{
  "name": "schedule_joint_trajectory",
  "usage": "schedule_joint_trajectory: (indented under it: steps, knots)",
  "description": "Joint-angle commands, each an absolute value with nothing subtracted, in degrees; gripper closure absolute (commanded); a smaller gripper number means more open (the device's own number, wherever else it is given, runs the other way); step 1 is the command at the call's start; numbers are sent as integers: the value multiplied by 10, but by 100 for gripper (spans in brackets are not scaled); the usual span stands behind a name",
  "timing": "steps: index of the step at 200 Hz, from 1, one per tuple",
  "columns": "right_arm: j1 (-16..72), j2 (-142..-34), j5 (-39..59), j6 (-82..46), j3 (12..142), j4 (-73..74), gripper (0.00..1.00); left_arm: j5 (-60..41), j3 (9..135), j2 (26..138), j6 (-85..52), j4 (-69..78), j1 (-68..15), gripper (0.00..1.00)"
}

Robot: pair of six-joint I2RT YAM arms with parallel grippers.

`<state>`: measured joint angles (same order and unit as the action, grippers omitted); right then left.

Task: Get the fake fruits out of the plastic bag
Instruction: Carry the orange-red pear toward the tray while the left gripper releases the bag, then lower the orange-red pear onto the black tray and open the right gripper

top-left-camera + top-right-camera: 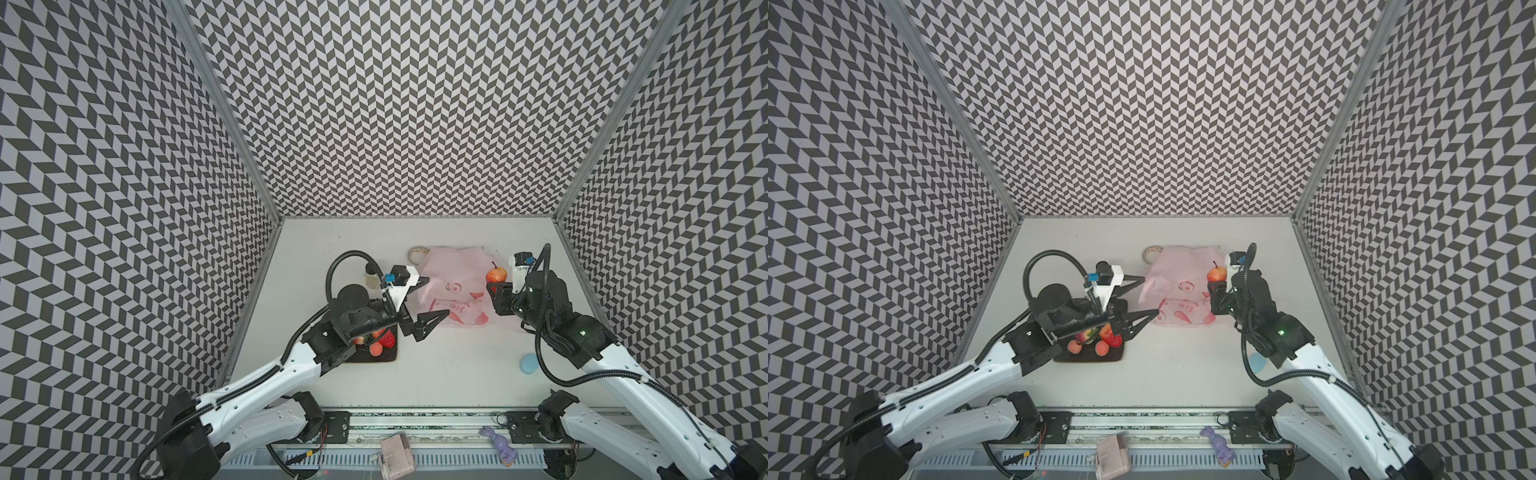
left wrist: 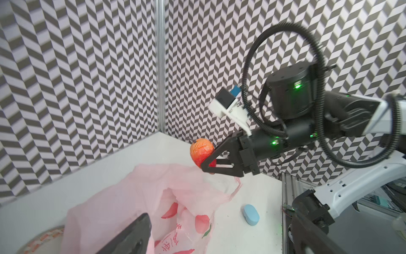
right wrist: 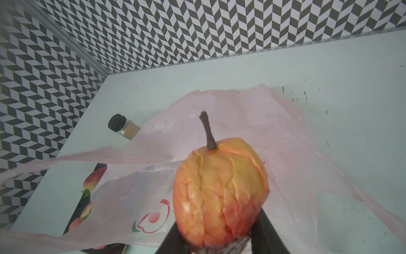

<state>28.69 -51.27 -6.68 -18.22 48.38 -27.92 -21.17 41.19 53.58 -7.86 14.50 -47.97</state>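
The other fruits lie in the black tray (image 1: 1089, 339). My right gripper will next carry the orange-red fake fruit across the pink bag (image 1: 1179, 286), then down over the tray, and let it go there.
The pink plastic bag (image 1: 453, 286) (image 1: 1179, 286) lies crumpled on the table's far middle. My right gripper (image 1: 498, 284) (image 1: 1218, 284) is shut on a wrinkled orange-red fake fruit (image 1: 497, 274) (image 3: 219, 193) with a brown stem, held above the bag's right edge. My left gripper (image 1: 437, 296) (image 1: 1151, 294) stands wide open at the bag's left edge, holding nothing. In the left wrist view one finger (image 2: 131, 237) shows over the bag's mouth (image 2: 175, 198). Strawberries (image 1: 1112, 338) and peach-like balls (image 1: 1101, 348) lie on a black tray (image 1: 1088, 358) under the left arm.
A tape roll (image 1: 419, 254) lies behind the bag, and a small bottle (image 3: 123, 126) stands to the bag's left. A blue oval object (image 1: 528, 363) lies near the right arm. A purple toy (image 1: 500, 446) and a pink box (image 1: 397, 457) sit on the front rail.
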Motion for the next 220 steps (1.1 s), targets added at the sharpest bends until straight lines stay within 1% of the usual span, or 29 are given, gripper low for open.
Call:
schedule_joint_trajectory:
  steps: [1, 15, 37, 62, 79, 83, 99, 127, 166, 187, 220]
  knots:
    - [285, -535, -8, -138, 511, -206, 70, -183, 401, 471, -42, 74, -471, 0]
    - [293, -559, 31, -124, 527, -191, 70, -144, 390, 420, -60, 73, -465, 0]
    - [335, -599, 38, -102, 555, -176, 70, -73, 353, 344, -118, 116, -441, 0]
    - [431, -656, 15, -75, 590, -161, 70, 106, 325, 281, -199, 105, -406, 0]
    - [498, -707, 4, -72, 607, -138, 70, 249, 328, 275, -257, 36, -379, 0]
    - [512, -720, 1, -72, 610, -131, 69, 278, 330, 258, -267, 20, -373, 0]
    - [559, -776, -4, -74, 627, -102, 69, 354, 334, 256, -288, -27, -348, 0]
    - [598, -896, 6, -76, 681, -69, 69, 395, 327, 243, -300, -33, -315, 0]
    - [608, -1055, 25, -86, 791, -102, 70, 432, 329, 227, -299, -56, -304, 0]
    - [609, -1113, 17, -87, 832, -118, 70, 436, 324, 216, -296, -67, -304, 0]
    - [609, -1170, 2, -88, 875, -155, 69, 436, 316, 203, -306, -85, -303, 0]
